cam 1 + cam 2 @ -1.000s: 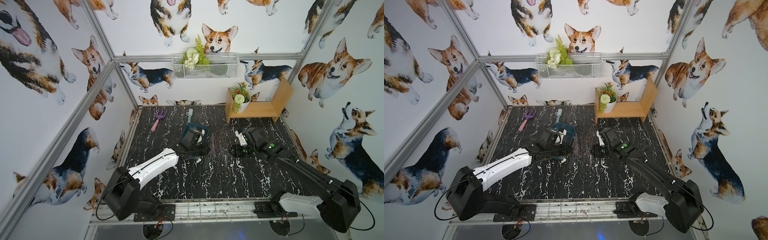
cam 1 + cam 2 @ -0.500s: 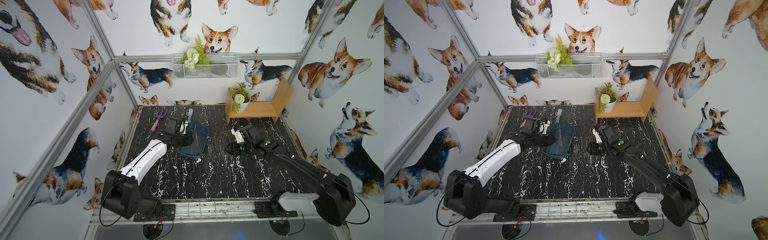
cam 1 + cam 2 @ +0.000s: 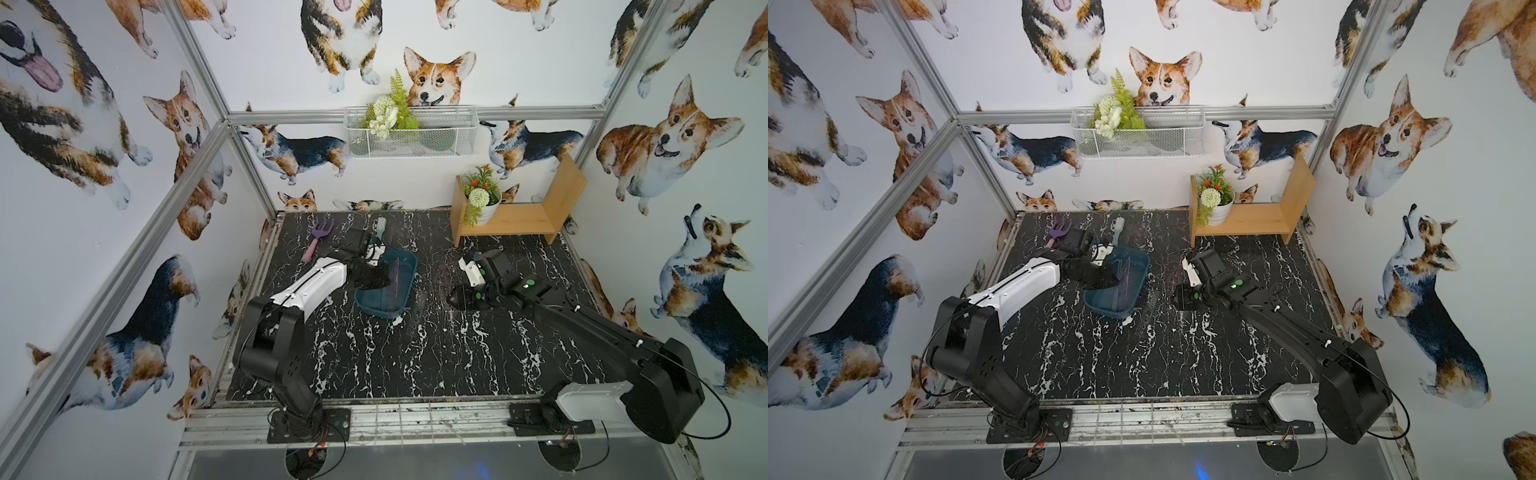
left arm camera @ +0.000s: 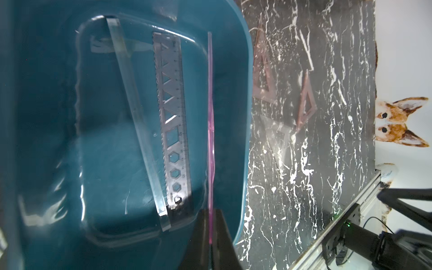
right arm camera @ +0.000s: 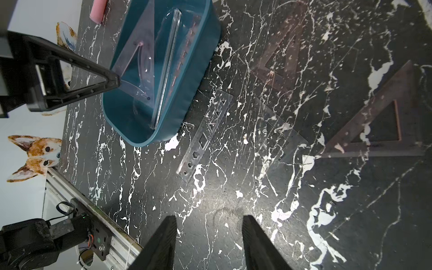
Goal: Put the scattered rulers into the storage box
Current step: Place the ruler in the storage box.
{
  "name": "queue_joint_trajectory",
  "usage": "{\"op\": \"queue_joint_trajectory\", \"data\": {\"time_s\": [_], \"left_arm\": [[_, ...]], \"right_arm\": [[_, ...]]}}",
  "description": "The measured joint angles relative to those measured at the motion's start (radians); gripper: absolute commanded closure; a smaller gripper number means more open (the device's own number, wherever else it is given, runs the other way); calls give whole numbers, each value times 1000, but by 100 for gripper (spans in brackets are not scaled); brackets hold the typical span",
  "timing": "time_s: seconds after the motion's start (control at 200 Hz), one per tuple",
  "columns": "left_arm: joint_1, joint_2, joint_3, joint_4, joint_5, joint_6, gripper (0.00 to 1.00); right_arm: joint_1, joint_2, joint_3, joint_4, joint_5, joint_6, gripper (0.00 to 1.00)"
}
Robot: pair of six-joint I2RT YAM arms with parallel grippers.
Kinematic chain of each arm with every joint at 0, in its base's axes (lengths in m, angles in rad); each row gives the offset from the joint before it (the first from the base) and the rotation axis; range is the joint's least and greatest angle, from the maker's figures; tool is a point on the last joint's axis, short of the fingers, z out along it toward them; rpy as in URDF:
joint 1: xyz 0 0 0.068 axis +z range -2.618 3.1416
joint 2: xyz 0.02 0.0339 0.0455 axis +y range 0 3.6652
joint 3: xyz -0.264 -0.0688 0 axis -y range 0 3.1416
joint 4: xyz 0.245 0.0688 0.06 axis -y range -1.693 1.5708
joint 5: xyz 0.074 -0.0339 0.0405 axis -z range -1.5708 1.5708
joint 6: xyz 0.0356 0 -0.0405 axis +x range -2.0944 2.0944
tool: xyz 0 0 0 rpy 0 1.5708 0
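My left gripper lowers farther into the tub next. It then releases the reddish-purple set square's end over the tub's bottom by the stencil ruler [image 3: 399, 286] [image 4: 193, 128], since that piece hangs inside the tub's sides.
The teal storage tub [image 3: 382, 312] [image 3: 1113, 313] sits left of the table's centre. My left gripper [image 3: 388, 282] [image 4: 211, 224] hangs over it, shut on the end of a reddish-purple tinted set square [image 4: 210, 105] [image 3: 395, 272] held edge-on inside the tub. A thick clear ruler [image 4: 138, 117] [image 5: 166, 67] and a stencil ruler [image 4: 173, 117] lie in the tub. Another clear stencil ruler [image 5: 205, 133] lies on the table just outside the tub wall [image 5: 198, 58]. My right gripper [image 3: 455, 299] [image 5: 207, 219] is open over bare table to the tub's right, with nothing between its fingers.
Two reddish-brown set squares [image 5: 280, 53] [image 5: 378, 126] and a clear one [image 5: 280, 131] lie flat between the tub and my right arm. A purple-and-pink rake [image 3: 318, 239] and a pale blue brush [image 3: 380, 226] lie behind the tub. A wooden shelf [image 3: 515, 216] stands back right.
My left arm has swung left and back, uncovering the tub, while its gripper stays shut on the tinted set square over the tub. The right gripper has drifted slightly back.
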Motion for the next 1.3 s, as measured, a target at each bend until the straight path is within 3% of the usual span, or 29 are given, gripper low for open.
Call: {"op": "queue_joint_trajectory", "data": {"time_s": [0.646, 0.966, 1.301], "left_arm": [[-10, 205, 88, 14, 55, 26, 100], [-13, 209, 107, 14, 8, 18, 64], [-8, 105, 208, -89, -121, 35, 60]], "right_arm": [[0, 9, -27, 29, 0, 0, 49], [-1, -1, -28, 32, 1, 0, 49], [-2, -1, -28, 33, 23, 0, 48]]}}
